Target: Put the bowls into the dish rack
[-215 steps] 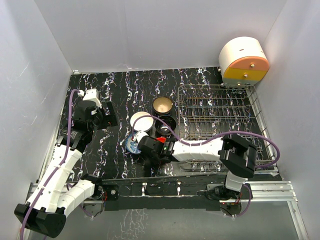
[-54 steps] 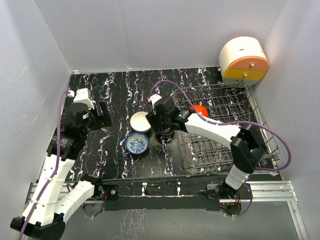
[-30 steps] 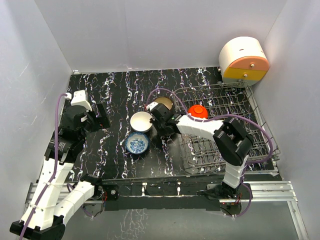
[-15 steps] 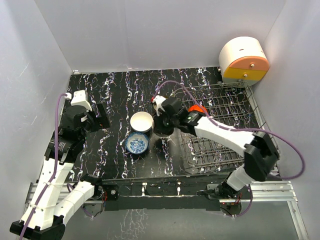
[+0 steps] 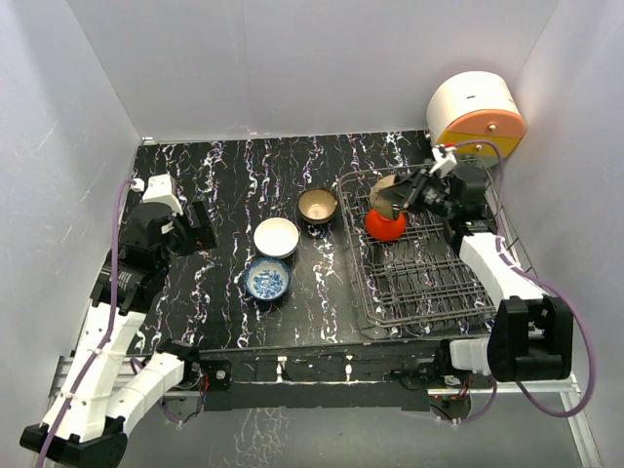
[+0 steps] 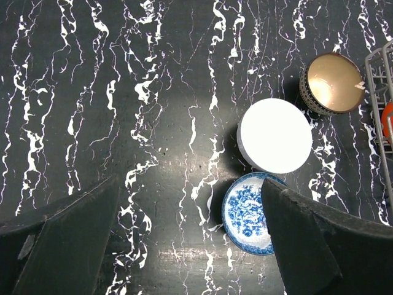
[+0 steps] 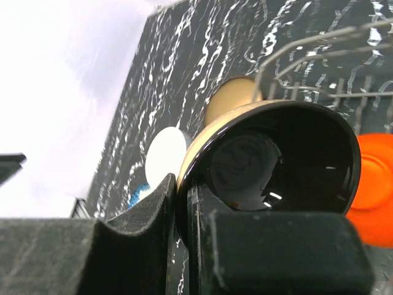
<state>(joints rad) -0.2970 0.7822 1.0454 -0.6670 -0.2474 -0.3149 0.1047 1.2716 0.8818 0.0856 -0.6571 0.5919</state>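
Note:
My right gripper shifts right in the top view next, then lowers and releases the black bowl in the free part of the rack below, beside the red-orange bowl.
The grey wire dish rack stands on the right. A red-orange bowl lies in its far left part. My right gripper is shut on the rim of the black bowl and holds it tilted above the rack, just behind the red-orange bowl. In the right wrist view the black bowl is pinched between my fingers, with the red-orange bowl beside it. The tan bowl, white bowl and blue-and-white bowl sit on the table. My left gripper is open and empty, left of them.
A white, orange and yellow drum-shaped container stands behind the rack at the back right. White walls enclose the black marbled table. The left wrist view shows the white bowl, blue-and-white bowl, tan bowl and the rack's edge.
My right arm has lifted the black bowl from the table beside the white bowl and swung it right, over the rack next to the red-orange bowl. The left arm has barely moved.

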